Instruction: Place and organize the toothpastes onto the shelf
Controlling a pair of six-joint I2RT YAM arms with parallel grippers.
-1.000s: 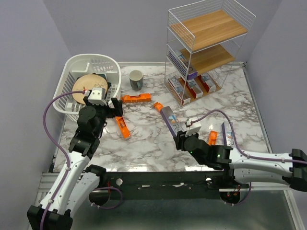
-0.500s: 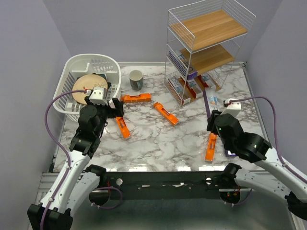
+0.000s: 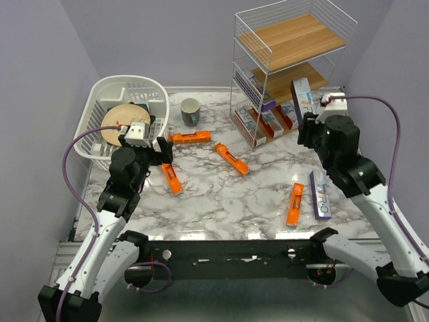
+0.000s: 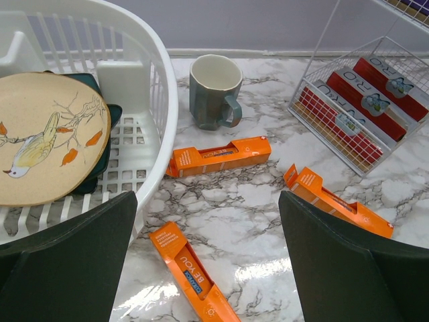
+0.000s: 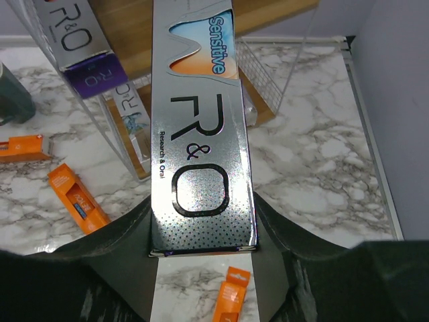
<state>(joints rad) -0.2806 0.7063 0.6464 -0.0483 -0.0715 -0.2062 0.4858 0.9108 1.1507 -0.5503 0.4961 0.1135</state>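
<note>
The right gripper goes outward and to the left in the top view next and releases its box onto the shelf's middle board [image 3: 281, 79] [image 5: 132, 45], since the silver-purple box leaves room.
My right gripper [image 3: 310, 125] [image 5: 201, 231] is shut on a silver toothpaste box [image 3: 303, 98] [image 5: 200, 127], held in the air by the shelf's [image 3: 288, 74] right front corner, level with its middle tier. White-red boxes [image 3: 269, 121] lie on the bottom board and a silver-purple one [image 3: 255, 90] on the middle board. Three orange boxes [image 3: 190, 137] [image 3: 231, 159] [image 3: 170, 178] lie mid-table. A further orange box [image 3: 294, 203] and a silver-purple one [image 3: 320, 194] lie at the front right. My left gripper [image 3: 158, 153] [image 4: 206, 201] hangs open above the orange box [image 4: 191, 278] beside the basket.
A white plastic dish basket [image 3: 153, 88] with a painted plate [image 3: 119, 119] stands at the back left. A grey-green mug [image 3: 190, 111] sits between it and the shelf. Purple walls close in the marble table on three sides.
The right arm has swung from the front centre of the table to the right and back, carrying the silver box up beside the shelf. The left arm has stayed still.
</note>
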